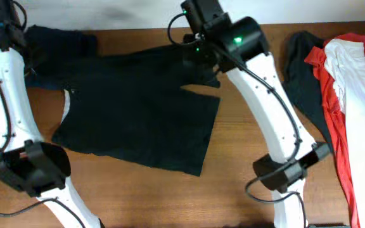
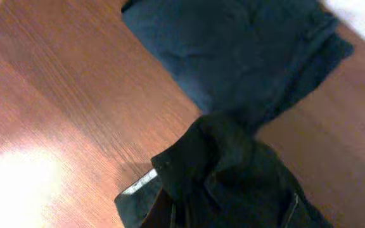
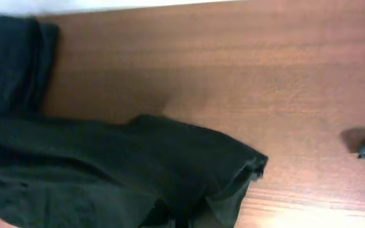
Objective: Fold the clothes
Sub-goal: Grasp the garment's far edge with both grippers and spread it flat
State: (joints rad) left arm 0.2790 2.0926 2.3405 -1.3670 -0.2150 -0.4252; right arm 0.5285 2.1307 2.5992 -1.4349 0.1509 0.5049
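The shorts' near leg [image 1: 81, 120] lies back from my left gripper, and the shorts' far edge is held at both ends. My left gripper will next carry my end of that edge back over the near leg and let go.
A black pair of shorts lies spread on the wooden table [image 1: 246, 190], its near leg toward the front. My left gripper [image 2: 182, 215] is at the shorts' far left corner, and black cloth [image 2: 233, 171] bunches over its jaws. My right gripper [image 3: 182, 218] is at the far leg of the shorts, near its open end. Black cloth [image 3: 170, 164] is gathered there and rises off the table. The fingers of both grippers are hidden under the fabric.
A folded dark blue garment [image 1: 62, 41] lies at the back left, and it also shows in the left wrist view [image 2: 233, 50] and the right wrist view [image 3: 8, 63]. A pile with a red and white shirt [image 1: 353, 82] and a dark garment [image 1: 303, 63] lies at the right.
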